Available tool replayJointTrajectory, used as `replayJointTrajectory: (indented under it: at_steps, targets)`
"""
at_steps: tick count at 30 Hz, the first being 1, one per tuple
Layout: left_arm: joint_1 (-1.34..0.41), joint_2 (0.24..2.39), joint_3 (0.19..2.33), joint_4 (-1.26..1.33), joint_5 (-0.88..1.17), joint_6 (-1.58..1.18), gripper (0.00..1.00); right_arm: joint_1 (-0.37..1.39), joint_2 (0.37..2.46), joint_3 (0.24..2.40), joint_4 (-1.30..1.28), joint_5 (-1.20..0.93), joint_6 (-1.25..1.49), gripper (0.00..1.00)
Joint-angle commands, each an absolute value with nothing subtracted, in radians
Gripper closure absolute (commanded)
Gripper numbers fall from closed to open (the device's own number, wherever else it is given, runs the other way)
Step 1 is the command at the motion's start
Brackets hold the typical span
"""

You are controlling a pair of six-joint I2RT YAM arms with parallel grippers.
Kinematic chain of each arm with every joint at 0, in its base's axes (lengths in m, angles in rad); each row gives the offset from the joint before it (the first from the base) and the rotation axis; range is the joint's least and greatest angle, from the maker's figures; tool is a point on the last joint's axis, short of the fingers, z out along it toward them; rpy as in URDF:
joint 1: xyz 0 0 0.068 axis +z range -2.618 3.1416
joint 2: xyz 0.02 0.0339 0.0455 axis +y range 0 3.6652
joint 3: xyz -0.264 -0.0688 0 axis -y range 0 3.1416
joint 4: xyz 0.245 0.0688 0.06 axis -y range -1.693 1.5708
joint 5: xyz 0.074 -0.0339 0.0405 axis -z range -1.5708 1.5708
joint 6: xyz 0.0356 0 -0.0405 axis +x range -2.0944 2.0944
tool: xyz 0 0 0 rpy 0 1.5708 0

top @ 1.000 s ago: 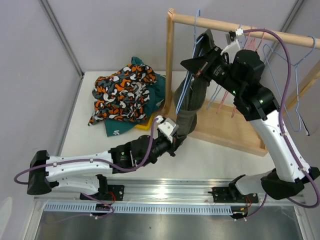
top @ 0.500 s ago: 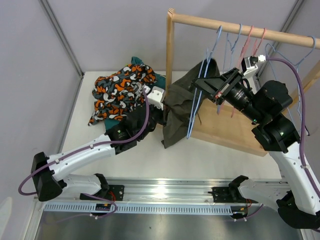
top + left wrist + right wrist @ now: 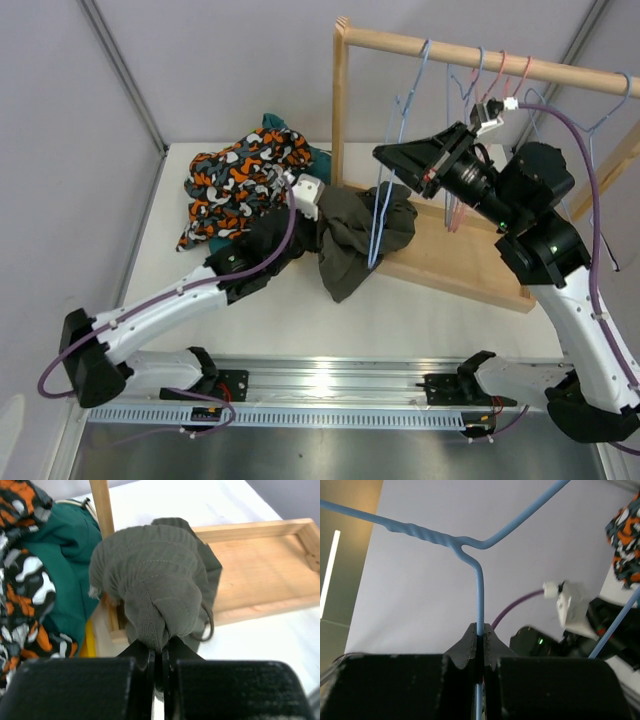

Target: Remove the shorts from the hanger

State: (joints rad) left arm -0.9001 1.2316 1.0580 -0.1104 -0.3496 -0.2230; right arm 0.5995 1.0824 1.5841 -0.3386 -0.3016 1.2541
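Observation:
The right gripper will next carry the blue hanger's wire away from the robot's base, toward the rack's top bar (image 3: 426,47), and then it will open.
The olive-grey shorts (image 3: 350,240) hang bunched between the blue wire hanger (image 3: 385,200) and my left gripper (image 3: 300,225), draped over the rack's wooden base. In the left wrist view my left gripper (image 3: 159,650) is shut on a fold of the olive-grey shorts (image 3: 155,590). My right gripper (image 3: 395,160) is shut on the blue hanger's wire (image 3: 480,595), seen pinched between the jaws in the right wrist view (image 3: 480,632). The camouflage shorts (image 3: 245,180) and dark teal shorts (image 3: 310,180) lie piled at the back left. Other pairs are hidden.
A wooden rack with an upright post (image 3: 340,120), top rail (image 3: 480,55) and tray-like base (image 3: 460,265) stands at the right. Several empty blue and pink wire hangers (image 3: 500,90) hang on the rail. A yellow item (image 3: 90,640) lies under the pile.
My left gripper has pulled the olive-grey shorts left and down, off most of the hanger. My right gripper has shifted with the blue hanger, holding it steady.

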Motion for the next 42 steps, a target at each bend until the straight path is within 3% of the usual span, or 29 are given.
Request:
replayJointTrajectory:
  at_steps: [1, 12, 21, 22, 23, 26, 27, 29, 37, 42]
  targets:
    - [-0.902, 1.077, 0.985, -0.058, -0.304, -0.304, 1.00, 0.519, 1.161, 1.686, -0.368, -0.299, 1.166, 1.00]
    - [-0.911, 0.790, 0.867, -0.187, -0.325, -0.337, 1.00, 0.330, 1.385, 1.787, -0.305, -0.394, 1.151, 1.00]
    - [-0.911, 0.742, 1.012, -0.380, -0.464, -0.260, 1.00, 0.353, 1.278, 1.649, -0.325, -0.322, 1.108, 1.00]
    - [-0.910, 0.745, 1.055, -0.393, -0.486, -0.241, 1.00, 0.354, 1.258, 1.631, -0.328, -0.315, 1.097, 0.94]
    - [-0.908, 0.750, 1.101, -0.403, -0.504, -0.223, 1.00, 0.359, 1.237, 1.593, -0.330, -0.310, 1.092, 0.65]
    - [-0.881, 0.790, 1.213, -0.416, -0.523, -0.135, 1.00, 0.386, 1.157, 1.533, -0.365, -0.264, 1.063, 0.16]
    - [-0.850, 0.826, 1.239, -0.437, -0.519, -0.106, 1.00, 0.394, 1.138, 1.523, -0.389, -0.247, 1.052, 0.06]
    - [-0.816, 0.863, 1.338, -0.455, -0.480, -0.072, 1.00, 0.400, 1.092, 1.508, -0.416, -0.236, 1.023, 0.01]
    - [-0.600, 1.038, 1.671, -0.506, -0.387, -0.003, 1.00, 0.451, 0.910, 1.473, -0.613, -0.083, 0.893, 0.00]
    - [-0.430, 1.256, 1.896, -0.515, -0.252, 0.017, 1.00, 0.454, 0.763, 1.413, -0.716, -0.003, 0.841, 0.01]
